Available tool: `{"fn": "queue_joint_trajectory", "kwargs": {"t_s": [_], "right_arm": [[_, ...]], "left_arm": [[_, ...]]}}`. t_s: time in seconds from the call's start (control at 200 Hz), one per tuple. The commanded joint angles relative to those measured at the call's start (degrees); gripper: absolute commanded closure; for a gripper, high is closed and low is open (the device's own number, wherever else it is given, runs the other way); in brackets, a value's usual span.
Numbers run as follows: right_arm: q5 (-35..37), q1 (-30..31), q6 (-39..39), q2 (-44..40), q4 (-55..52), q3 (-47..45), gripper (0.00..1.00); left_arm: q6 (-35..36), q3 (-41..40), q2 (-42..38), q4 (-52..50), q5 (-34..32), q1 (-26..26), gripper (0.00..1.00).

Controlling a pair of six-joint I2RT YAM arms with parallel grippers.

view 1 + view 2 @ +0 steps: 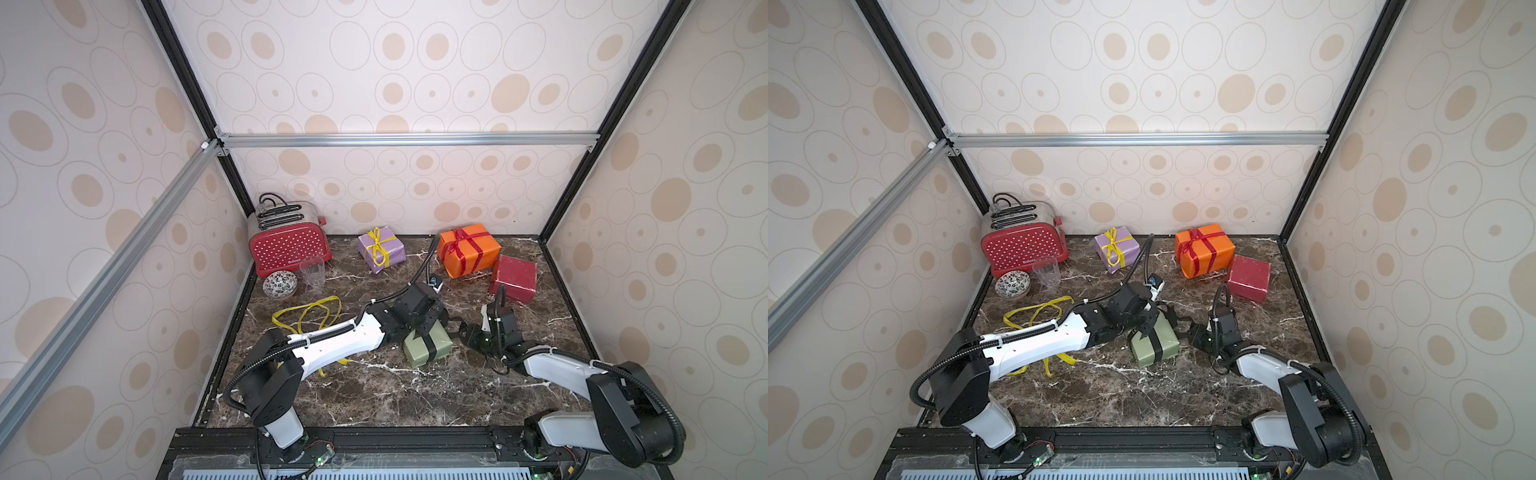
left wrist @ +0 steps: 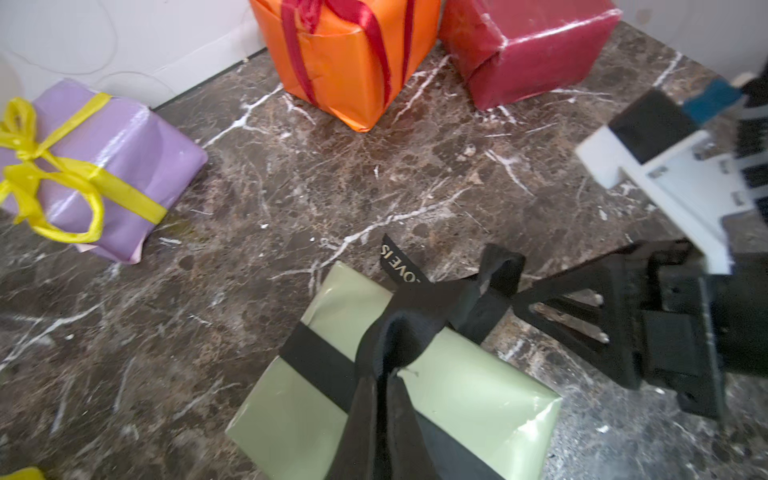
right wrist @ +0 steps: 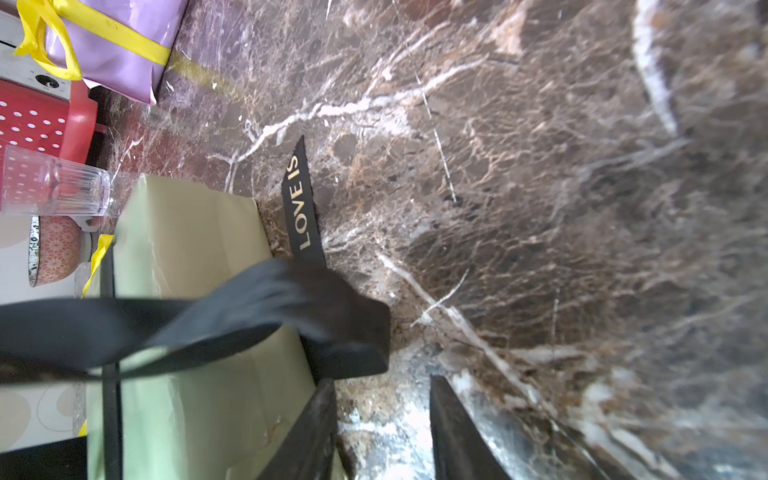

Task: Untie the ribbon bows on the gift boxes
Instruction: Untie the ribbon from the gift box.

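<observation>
My left gripper is still above the gift box, too early to let go, so it should go sideways to the edge facing the loose yellow ribbon, opposite my right gripper, and let go of the loop of the bow there.
The olive green gift box (image 1: 419,353) (image 2: 457,395) lies at mid-table with a black lettered ribbon bow (image 2: 415,307) (image 3: 249,307) around it. My left gripper (image 1: 422,330) (image 2: 388,374) reaches down over the box and is shut on a loop of this bow. My right gripper (image 1: 457,328) (image 3: 381,384) stands open just right of the box, nothing between its fingers, with the other loop lying just ahead of its tips. At the back, the lilac box (image 1: 382,249) carries a tied yellow bow and the orange box (image 1: 469,249) a tied red bow. The dark red box (image 1: 513,278) shows no ribbon.
A loose yellow ribbon (image 1: 307,316) lies on the marble top, partly under my left arm. A red dotted toaster (image 1: 289,245), a clear glass (image 1: 312,271) and a patterned bowl (image 1: 279,284) stand at the back left. Walls close in the sides and back.
</observation>
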Motion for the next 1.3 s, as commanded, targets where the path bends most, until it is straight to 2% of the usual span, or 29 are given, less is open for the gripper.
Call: {"fn": "queue_joint_trajectory", "kwargs": {"t_s": [0.0, 0.165, 0.315, 0.401, 0.456, 0.541, 0.676, 0.811, 1.062, 1.222, 1.297], "right_arm": [[0.1, -0.2, 0.2, 0.5, -0.5, 1.1, 0.61], [0.0, -0.2, 0.2, 0.5, -0.5, 1.1, 0.61], [0.0, -0.2, 0.2, 0.7, -0.7, 1.2, 0.61], [0.0, -0.2, 0.2, 0.8, -0.6, 1.3, 0.61], [-0.1, -0.2, 0.2, 0.9, -0.7, 1.4, 0.61], [-0.2, -0.2, 0.1, 1.0, -0.7, 1.5, 0.61], [-0.3, -0.2, 0.1, 1.2, -0.6, 1.5, 0.61], [-0.3, -0.2, 0.1, 1.2, -0.7, 1.5, 0.61], [-0.5, -0.2, 0.0, 1.5, -0.7, 1.8, 0.61], [-0.5, -0.2, 0.0, 1.4, -0.7, 1.7, 0.61], [-0.5, -0.1, 0.0, 1.5, -0.7, 1.7, 0.61]], "left_arm": [[-5.8, -0.5, -1.4, -0.1, -7.2, 2.4, 0.91], [-9.6, -0.8, -0.3, -1.3, -10.4, 5.2, 0.9], [-12.8, -1.1, -0.4, -2.3, -12.8, 7.4, 0.95], [-12.5, -1.6, -0.5, -1.2, -9.7, 8.5, 0.94], [-10.0, -1.3, -0.2, 0.0, -4.7, 8.5, 0.87], [-5.5, -0.9, 0.6, 2.5, 6.3, 8.5, 0.69], [-2.1, 2.9, 3.2, 1.0, 17.5, 8.5, 0.46], [1.0, 8.2, 7.7, -3.8, 22.4, 8.0, 0.37], [6.2, 13.0, 11.5, -10.0, 21.3, 8.0, 0.4], [6.9, 15.5, 14.2, -12.1, 19.3, 8.0, 0.43], [6.9, 16.6, 15.3, -13.0, 18.4, 8.0, 0.48]]}}
